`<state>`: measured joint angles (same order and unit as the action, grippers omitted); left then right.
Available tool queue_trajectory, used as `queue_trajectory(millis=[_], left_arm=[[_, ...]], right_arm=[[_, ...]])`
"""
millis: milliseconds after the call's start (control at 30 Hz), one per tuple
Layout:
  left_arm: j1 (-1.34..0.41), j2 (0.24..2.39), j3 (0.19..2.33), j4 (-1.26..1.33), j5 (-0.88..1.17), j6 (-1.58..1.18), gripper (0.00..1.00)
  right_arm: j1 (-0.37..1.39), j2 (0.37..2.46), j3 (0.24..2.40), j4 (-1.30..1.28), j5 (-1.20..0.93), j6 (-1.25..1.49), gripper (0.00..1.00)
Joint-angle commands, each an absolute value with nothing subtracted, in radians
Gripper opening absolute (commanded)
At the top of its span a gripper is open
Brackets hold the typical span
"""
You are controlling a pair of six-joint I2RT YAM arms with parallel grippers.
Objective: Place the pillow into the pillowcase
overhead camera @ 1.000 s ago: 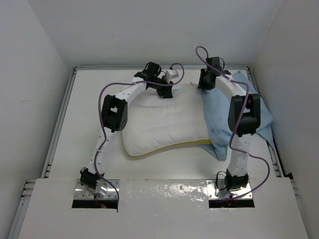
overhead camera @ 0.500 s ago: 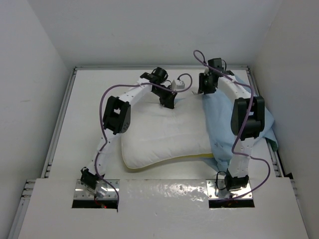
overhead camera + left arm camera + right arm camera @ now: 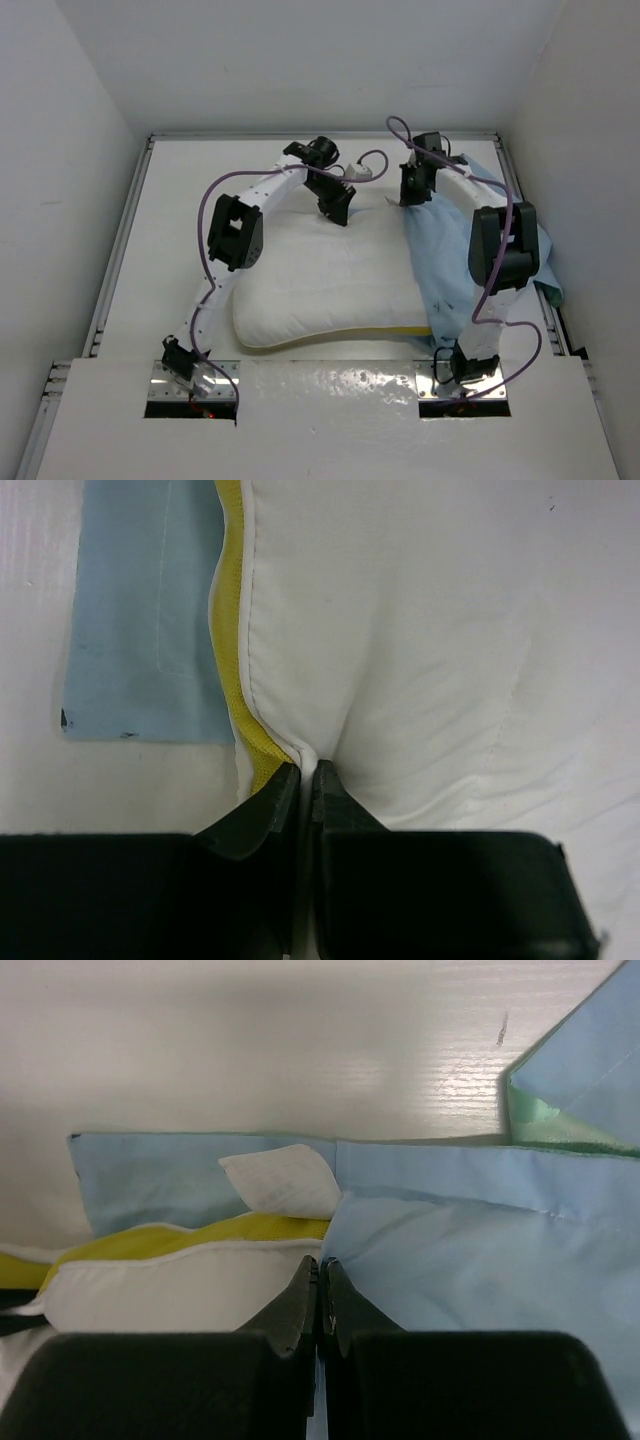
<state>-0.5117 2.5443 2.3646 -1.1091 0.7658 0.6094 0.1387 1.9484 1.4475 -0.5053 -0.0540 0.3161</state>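
I should next use my left gripper to pull the pillow's edge outward and to its left in the top view and let it go, because the tabletop is bare that way.
The white pillow (image 3: 330,275) lies mid-table, its yellow band (image 3: 385,328) along the near edge. Its right end sits inside the light blue pillowcase (image 3: 440,260), which spreads to the right. My left gripper (image 3: 337,212) is shut on the pillow's far edge; the left wrist view shows its jaws pinching the white seam (image 3: 305,752) beside the yellow band (image 3: 232,670). My right gripper (image 3: 408,193) is shut on the pillowcase's open edge (image 3: 400,1260) at the pillow's far right corner. A white tag (image 3: 282,1182) and the case's green inner side (image 3: 545,1120) show in the right wrist view.
White walls close in the table on the left, back and right. A metal rail (image 3: 118,240) runs along the table's left edge. The arm bases (image 3: 190,375) sit on a white shelf at the near edge. The pillowcase hangs toward the right edge (image 3: 548,290).
Both grippers moved toward the near side, dragging the pillow and the case edge with them. The pillow shifted nearer and left, and the case covers no more of its right end than before.
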Motion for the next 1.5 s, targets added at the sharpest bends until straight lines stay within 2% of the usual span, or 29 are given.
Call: queue_trajectory(millis=[0, 200, 400, 533, 733, 867, 1000, 1033, 1067, 1100, 1133, 1167, 1200, 1233, 1367, 1400, 1433, 1467], left_arm=[[-0.534, 2.482, 2.399, -1.178, 0.813, 0.592, 0.00], [-0.531, 2.462, 2.387, -1.200, 0.868, 0.597, 0.00], [-0.488, 2.433, 2.424, -1.174, 0.880, 0.575, 0.00], [-0.417, 2.378, 2.315, -0.932, 0.867, 0.344, 0.00], [-0.321, 2.293, 2.125, -0.577, 0.798, 0.072, 0.00], [-0.298, 2.286, 2.106, -0.485, 0.749, 0.015, 0.00], [-0.241, 2.264, 2.008, -0.309, 0.697, -0.162, 0.00], [-0.204, 2.270, 2.006, -0.304, 0.675, -0.182, 0.00], [-0.187, 2.281, 2.014, -0.311, 0.654, -0.193, 0.00], [-0.172, 2.278, 2.013, -0.333, 0.596, -0.192, 0.00], [-0.144, 2.276, 2.002, -0.342, 0.566, -0.183, 0.00], [-0.134, 2.260, 1.991, -0.354, 0.546, -0.149, 0.00], [-0.118, 2.252, 1.980, -0.356, 0.528, -0.129, 0.00], [-0.114, 2.244, 1.971, -0.362, 0.516, -0.109, 0.00], [-0.091, 2.203, 1.922, -0.370, 0.428, -0.071, 0.00], [-0.068, 2.206, 1.925, -0.373, 0.382, -0.105, 0.00], [-0.051, 2.206, 1.927, -0.373, 0.365, -0.106, 0.00], [-0.032, 2.212, 1.931, -0.376, 0.354, -0.159, 0.00]], right_arm=[[0.228, 1.895, 1.474, -0.435, -0.032, 0.415, 0.00], [0.359, 1.893, 1.459, -0.296, -0.002, 0.566, 0.00], [0.383, 1.855, 1.368, -0.103, 0.034, 0.721, 0.00], [0.405, 1.841, 1.355, -0.061, 0.005, 0.764, 0.00], [0.465, 1.769, 1.213, 0.103, -0.058, 0.913, 0.00], [0.546, 1.804, 1.296, 0.078, -0.047, 0.874, 0.00], [0.548, 1.902, 1.397, 0.072, -0.126, 0.891, 0.00], [0.548, 1.923, 1.484, 0.052, -0.142, 0.868, 0.00], [0.548, 1.946, 1.543, -0.048, -0.156, 0.800, 0.08], [0.548, 1.997, 1.610, -0.111, -0.160, 0.761, 0.46], [0.549, 2.018, 1.737, -0.173, -0.161, 0.721, 0.63], [0.548, 2.037, 1.791, -0.304, -0.147, 0.644, 0.72], [0.549, 2.052, 1.871, -0.363, -0.100, 0.609, 0.97], [0.549, 2.048, 1.891, -0.403, -0.075, 0.574, 0.99], [0.551, 1.947, 1.838, -0.498, 0.024, 0.437, 0.99], [0.551, 1.895, 1.780, -0.503, 0.044, 0.411, 0.92], [0.551, 1.869, 1.746, -0.503, 0.048, 0.411, 0.68], [0.549, 1.846, 1.714, -0.502, 0.052, 0.394, 0.29]])
